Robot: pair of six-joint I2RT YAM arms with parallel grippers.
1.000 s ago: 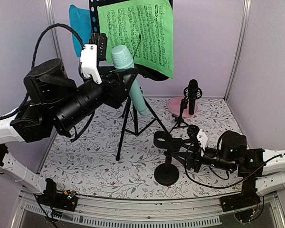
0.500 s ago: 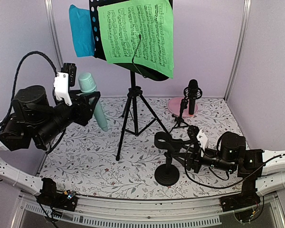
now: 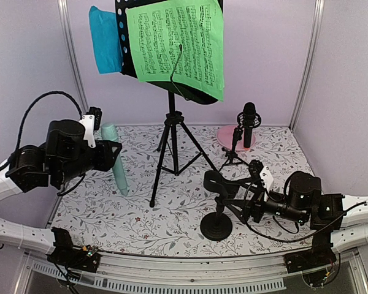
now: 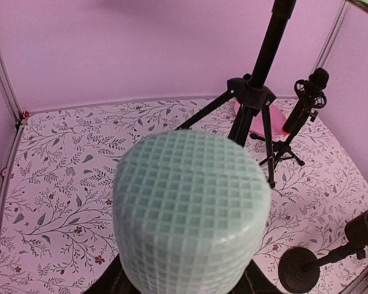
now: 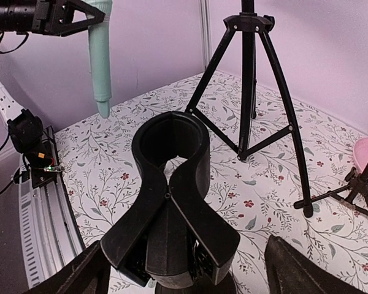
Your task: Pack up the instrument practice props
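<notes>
My left gripper is above a clear patch of the mat, so it needs to lower, tip the mint-green microphone point(image 3: 115, 160) flat and release the microphone's head on the bare floral mat point(image 3: 103, 205).
My left gripper point(image 3: 110, 154) is shut on the mint-green microphone point(image 3: 115, 160) and holds it nearly upright above the table's left side; its meshed head point(image 4: 190, 208) fills the left wrist view. My right gripper point(image 5: 184, 278) is open, with a finger on each side of the clip point(image 5: 170, 177) of a black mic support point(image 3: 216, 226), touching neither side. The black perforated rack point(image 3: 172, 122) stands on its tripod at the back, carrying a green sheet point(image 3: 178, 43) and a blue sheet point(image 3: 104, 40). A black microphone point(image 3: 249, 121) sits in a small tripod support.
A round pink plate point(image 3: 227, 136) lies at the back right behind the small tripod. The rack's tripod legs point(image 5: 251, 79) spread across the middle of the floral mat. Purple walls close in the left, back and right sides.
My left arm has carried the mint-green microphone down and to the left, away from the rack. My right gripper has opened off the mic support's clip.
</notes>
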